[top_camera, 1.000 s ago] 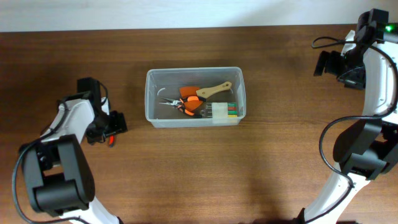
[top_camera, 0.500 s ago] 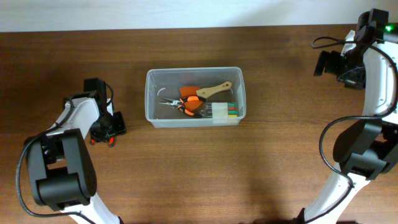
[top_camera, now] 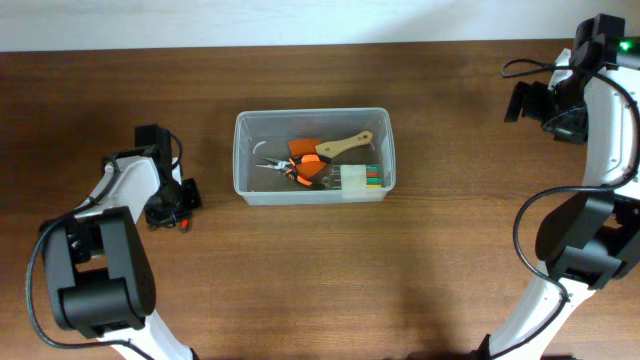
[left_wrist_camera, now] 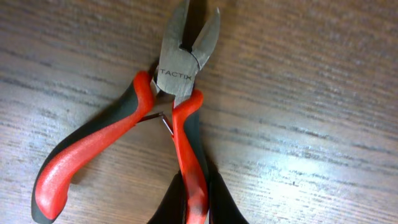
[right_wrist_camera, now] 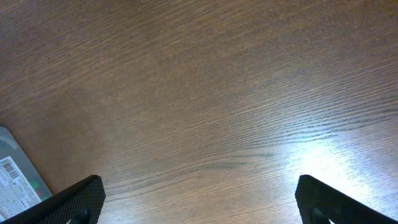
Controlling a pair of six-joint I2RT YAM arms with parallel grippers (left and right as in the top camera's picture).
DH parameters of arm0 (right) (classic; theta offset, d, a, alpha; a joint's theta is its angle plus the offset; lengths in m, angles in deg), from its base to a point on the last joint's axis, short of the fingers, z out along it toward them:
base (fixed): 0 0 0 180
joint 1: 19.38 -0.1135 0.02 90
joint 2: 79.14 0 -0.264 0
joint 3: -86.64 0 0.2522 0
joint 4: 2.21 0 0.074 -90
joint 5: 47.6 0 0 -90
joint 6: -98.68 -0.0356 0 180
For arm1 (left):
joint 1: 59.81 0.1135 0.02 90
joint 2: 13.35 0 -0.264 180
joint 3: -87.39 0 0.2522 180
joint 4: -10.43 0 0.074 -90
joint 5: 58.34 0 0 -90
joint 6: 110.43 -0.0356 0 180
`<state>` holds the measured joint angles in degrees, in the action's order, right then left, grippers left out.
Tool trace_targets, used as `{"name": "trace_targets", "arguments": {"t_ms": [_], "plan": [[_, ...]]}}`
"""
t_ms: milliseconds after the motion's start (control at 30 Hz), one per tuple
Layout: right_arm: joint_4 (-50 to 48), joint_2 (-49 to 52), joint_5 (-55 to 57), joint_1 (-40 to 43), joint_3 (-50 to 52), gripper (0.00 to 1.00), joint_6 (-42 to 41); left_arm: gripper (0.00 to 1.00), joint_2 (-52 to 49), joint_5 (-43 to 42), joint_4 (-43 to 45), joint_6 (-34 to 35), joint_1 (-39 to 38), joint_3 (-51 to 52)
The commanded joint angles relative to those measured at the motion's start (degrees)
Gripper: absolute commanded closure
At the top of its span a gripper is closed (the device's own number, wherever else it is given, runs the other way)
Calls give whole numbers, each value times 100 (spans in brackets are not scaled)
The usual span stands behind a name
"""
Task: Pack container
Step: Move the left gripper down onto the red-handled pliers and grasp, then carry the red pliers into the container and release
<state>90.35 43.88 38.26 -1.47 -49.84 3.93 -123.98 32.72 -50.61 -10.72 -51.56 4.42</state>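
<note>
Next, my left gripper lifts the side cutters, crosses the container's nearest side and releases them over the orange pliers, since the cutters are to be packed in the container with the other tools.
The container (top_camera: 240, 150), a clear tub, stands mid-table, holding orange pliers (top_camera: 305, 170), a wooden-handled tool (top_camera: 345, 145) and a white box (top_camera: 362, 178). Left of it, red-and-black side cutters (left_wrist_camera: 177, 68) lie on the wood with their handles spread. My left gripper (left_wrist_camera: 196, 199) is shut on the right-hand handle, its black fingers (left_wrist_camera: 166, 205) pressing both sides. From overhead the left gripper (top_camera: 178, 212) hides most of the cutters (top_camera: 183, 226). My right gripper (top_camera: 522, 102) hangs open over bare wood at the far right; its pads (right_wrist_camera: 74, 196) stand wide apart.
A corner of the container (right_wrist_camera: 15, 171) with a white label shows at the lower left of the right wrist view. Both arm bases stand at the table's front edge. The table's back edge meets a pale wall.
The left gripper's jaws have shut onto one handle of the cutters, after the arm shifted slightly to the right. The right arm and the container have not moved.
</note>
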Motion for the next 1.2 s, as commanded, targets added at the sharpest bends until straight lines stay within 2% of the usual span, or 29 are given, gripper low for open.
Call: {"name": "trace_targets", "arguments": {"t_ms": [0, 200, 300, 433, 500, 567, 800, 900, 1167], "plan": [[-17, 15, -37, -28, 28, 2, -68, 98, -212, 35, -254, -107, 4, -566], [-20, 15, -35, -26, 28, 2, -68, 98, -208, 22, -1764, -876, -190, -2752], [-20, 15, -35, -26, 28, 2, -68, 98, -208, 20, -2282, -1576, -533, -3974], [-20, 15, -35, -26, 28, 2, -68, 98, -208, 20, -2391, -2802, -1204, -4996], [-20, 15, -35, -26, 28, 1, -68, 98, -208, 17, -2271, -3620, -1692, -5108], [-20, 15, -35, -26, 28, 2, -68, 98, -273, 17, -2260, -4146, -2011, -5069], [-20, 15, -35, -26, 28, 1, -68, 98, -859, 17, -2350, -5460, -2769, -4918], [-20, 15, -35, -26, 28, 2, -68, 98, -1226, 17, -2533, -5772, -2927, -4916], [-20, 15, -35, -26, 28, 2, -68, 98, -1978, 13, -3414, -5783, -2994, -4916]]}}
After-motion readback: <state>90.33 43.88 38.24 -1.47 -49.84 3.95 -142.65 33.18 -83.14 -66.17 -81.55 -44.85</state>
